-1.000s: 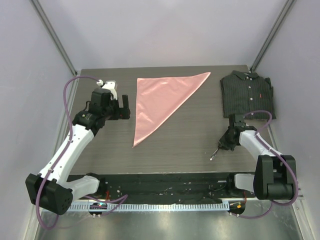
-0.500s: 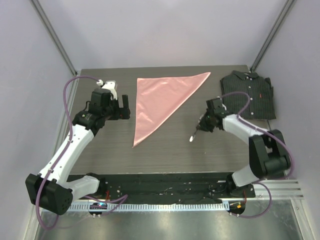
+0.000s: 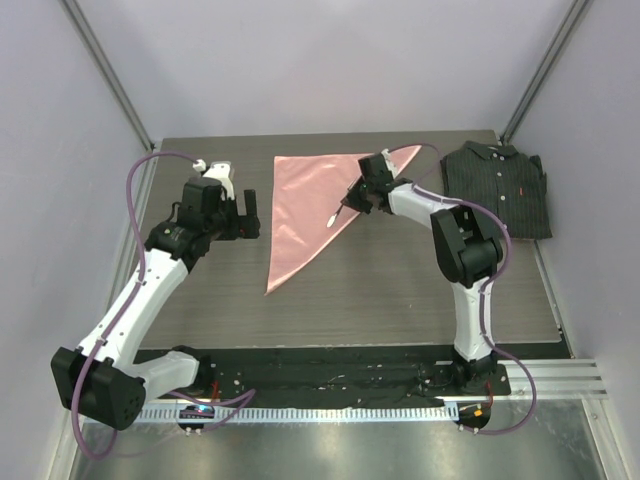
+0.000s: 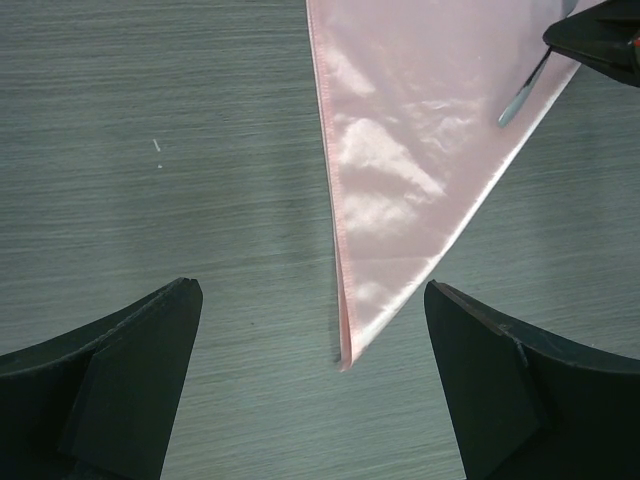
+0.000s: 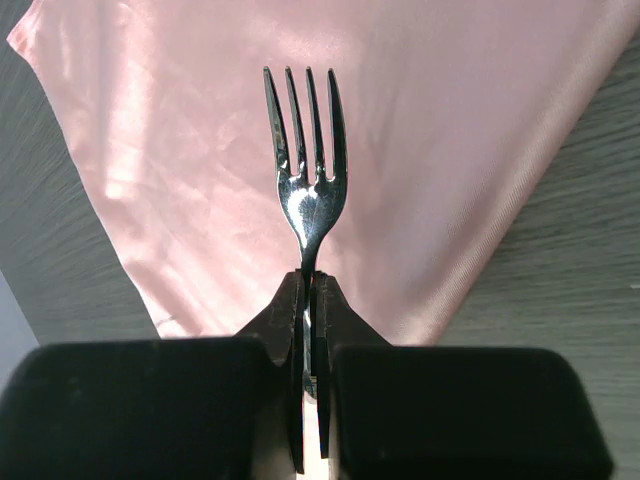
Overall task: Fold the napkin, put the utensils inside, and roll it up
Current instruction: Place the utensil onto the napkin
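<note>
My right gripper should lower the fork, already hanging over the napkin (image 3: 315,205) alongside its slanted edge, toward the cloth and release the handle.
The salmon-pink napkin (image 3: 315,205) lies flat on the table, folded into a triangle, its narrow tip (image 4: 345,355) pointing toward the near edge. My right gripper (image 3: 352,203) is shut on the handle of the small silver fork (image 5: 306,170), holding it over the napkin's right part, tines (image 3: 331,219) pointing out ahead. The fork (image 4: 520,92) also shows at the top right of the left wrist view. My left gripper (image 3: 252,212) hovers left of the napkin, jaws wide open with nothing between them.
A dark pinstriped folded shirt (image 3: 496,190) lies at the back right of the wooden table (image 3: 400,290). Grey walls (image 3: 60,150) close in on both sides and behind.
The right arm has swung from the near right of the table up and left, carrying the fork over the napkin. The left arm has not moved.
</note>
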Available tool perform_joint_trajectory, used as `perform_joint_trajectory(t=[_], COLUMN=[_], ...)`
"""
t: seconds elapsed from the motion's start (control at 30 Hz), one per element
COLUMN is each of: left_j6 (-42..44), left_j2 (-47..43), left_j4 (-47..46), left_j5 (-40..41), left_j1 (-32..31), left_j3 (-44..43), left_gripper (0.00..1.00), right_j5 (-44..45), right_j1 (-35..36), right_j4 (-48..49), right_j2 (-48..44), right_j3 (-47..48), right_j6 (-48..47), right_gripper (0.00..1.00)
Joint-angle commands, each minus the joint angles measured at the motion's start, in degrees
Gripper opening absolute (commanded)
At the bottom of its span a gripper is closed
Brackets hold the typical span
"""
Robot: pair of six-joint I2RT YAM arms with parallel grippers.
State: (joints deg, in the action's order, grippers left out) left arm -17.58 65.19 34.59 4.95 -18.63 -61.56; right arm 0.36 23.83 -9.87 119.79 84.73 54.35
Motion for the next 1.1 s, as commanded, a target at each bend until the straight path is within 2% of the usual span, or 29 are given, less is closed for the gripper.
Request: perform_joint_trajectory(t=[0.0,0.3,0.83,1.0,1.07], left_j6=[0.36,0.18,-0.08,-0.08,-0.08], left_j2=[-1.12,-1.47,-1.47,-1.38,-1.47], left_j4=[-1.01,-0.93,-1.10,-1.10,-1.02], left_j5=[0.67,0.23,-0.29,-0.29,-0.38], left_j1=[0.26,0.26,0.18,0.26,0.26], left_j3=[-0.05,-0.05,0.04,0.04,0.04], left_gripper=[1.00,1.00,1.00,1.00,1.00], right_j5=[2.89,5.52,5.27,6.23,6.32], right_j1=[0.34,0.42,0.42,0.51,0.42], right_j4=[1.87,-0.76,-2.35,-2.44,-2.52], right_j2=[2.02,4.49,6.95,6.86,6.86], right_j3=[4.83,6.33,4.83,3.95,3.78], right_j6=[3.92,6.38,6.47,5.95,5.94], right_gripper=[0.01,0.01,0.01,0.14,0.16])
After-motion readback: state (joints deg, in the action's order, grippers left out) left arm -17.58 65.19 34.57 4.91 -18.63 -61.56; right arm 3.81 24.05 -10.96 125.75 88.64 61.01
